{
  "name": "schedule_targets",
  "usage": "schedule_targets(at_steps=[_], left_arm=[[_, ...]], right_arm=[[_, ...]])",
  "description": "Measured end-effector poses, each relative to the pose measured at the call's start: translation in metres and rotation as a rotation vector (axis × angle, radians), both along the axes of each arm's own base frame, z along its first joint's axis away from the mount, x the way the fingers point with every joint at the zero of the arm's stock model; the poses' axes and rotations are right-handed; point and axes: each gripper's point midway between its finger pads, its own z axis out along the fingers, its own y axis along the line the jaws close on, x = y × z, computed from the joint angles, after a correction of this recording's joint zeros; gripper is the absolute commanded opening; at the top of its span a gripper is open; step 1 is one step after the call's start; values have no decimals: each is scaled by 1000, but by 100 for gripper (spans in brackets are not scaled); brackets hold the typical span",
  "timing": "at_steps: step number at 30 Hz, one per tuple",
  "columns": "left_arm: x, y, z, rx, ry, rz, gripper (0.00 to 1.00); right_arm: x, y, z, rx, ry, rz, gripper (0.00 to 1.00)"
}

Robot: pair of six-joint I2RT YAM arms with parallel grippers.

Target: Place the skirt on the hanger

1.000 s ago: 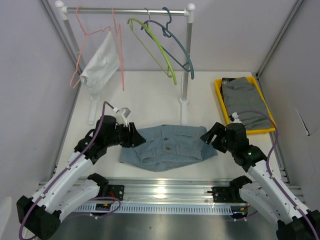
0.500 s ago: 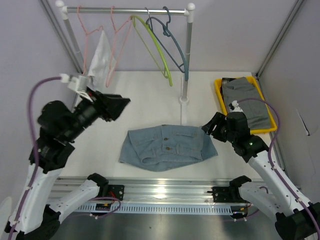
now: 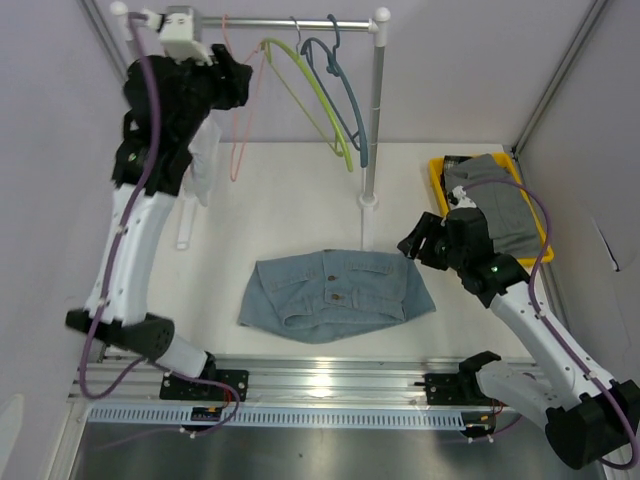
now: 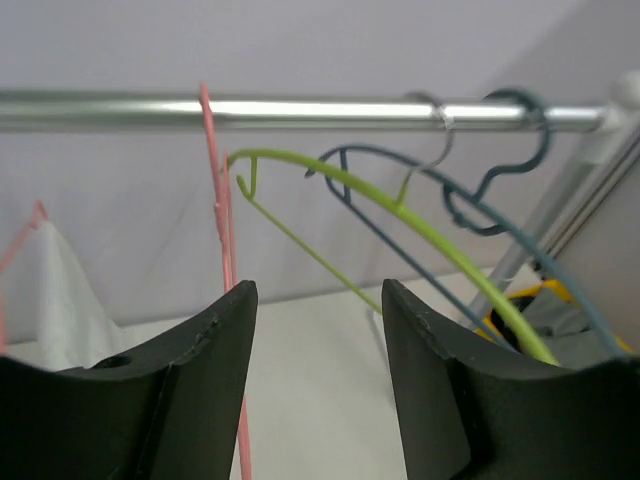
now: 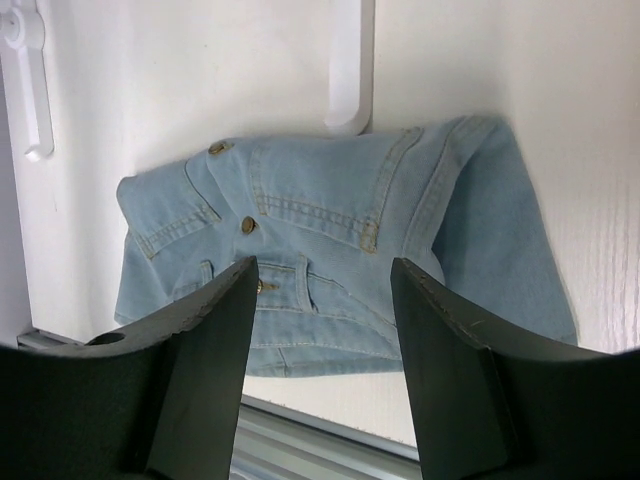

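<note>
The pink hanger's near arm (image 4: 230, 264) is outside the gap between my fingers, so my left gripper will next go down and to the left in its wrist view, onto that arm.
The light blue denim skirt (image 3: 335, 293) lies flat on the white table; it also shows in the right wrist view (image 5: 330, 240). On the rail (image 3: 290, 22) hang a pink hanger (image 3: 236, 130), a green hanger (image 3: 305, 95) and a blue hanger (image 3: 345, 100). My left gripper (image 3: 240, 78) is raised to the rail, open and empty, beside the pink hanger (image 4: 222, 250), with the green hanger (image 4: 400, 215) ahead. My right gripper (image 3: 412, 247) is open and empty, just above the skirt's right edge.
A white cloth (image 3: 200, 165) hangs on another pink hanger at the rail's left end. A yellow tray (image 3: 440, 190) with grey folded clothes (image 3: 500, 210) stands at the right. The rack's white post (image 3: 372, 110) and foot (image 3: 366, 225) stand behind the skirt.
My left arm has moved away from the skirt's left edge and risen up to the hanger rail. The pink hanger has swung. My right gripper has drawn back slightly from the skirt.
</note>
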Motion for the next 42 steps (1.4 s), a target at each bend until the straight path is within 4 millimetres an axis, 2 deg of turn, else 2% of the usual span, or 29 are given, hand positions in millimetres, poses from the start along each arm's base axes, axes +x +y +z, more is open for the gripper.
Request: schedule_targets(at_steps=[2,4,5,8,11,18,24,29,32,36,39,42], left_arm=[[39,-9,-39,44,98,-5,58],[66,-14,-76,78,193,-8,58],[77,-16,-89,89,228,-7,58],[101,-17,-107,108,276,2,57],[105,-16,-113,113,292,15,55],[104,-15,-109,110,281,19,55],[87,-18,-100,114,257,-24,56],[57,-17,-71,104,184,-63,57],[38,-14,-46,91,124,-71,57],[25,-5,-25,84,69,-38,56],[25,6,-22,80,66,18,54],[36,12,-26,81,84,65,54]], right_arm=[[3,2,2,-2,-7,14,60],[6,5,4,-2,-12,26,60],[8,5,4,-3,-13,30,60],[10,7,4,-4,-13,43,60],[10,8,4,-2,-16,53,60],[10,10,5,4,-19,61,60],[10,10,6,8,-22,64,60],[10,11,6,11,-21,69,60],[10,11,6,12,-20,69,59],[10,11,4,12,-21,69,59],[9,11,3,11,-18,69,59],[9,11,3,11,-18,69,59]])
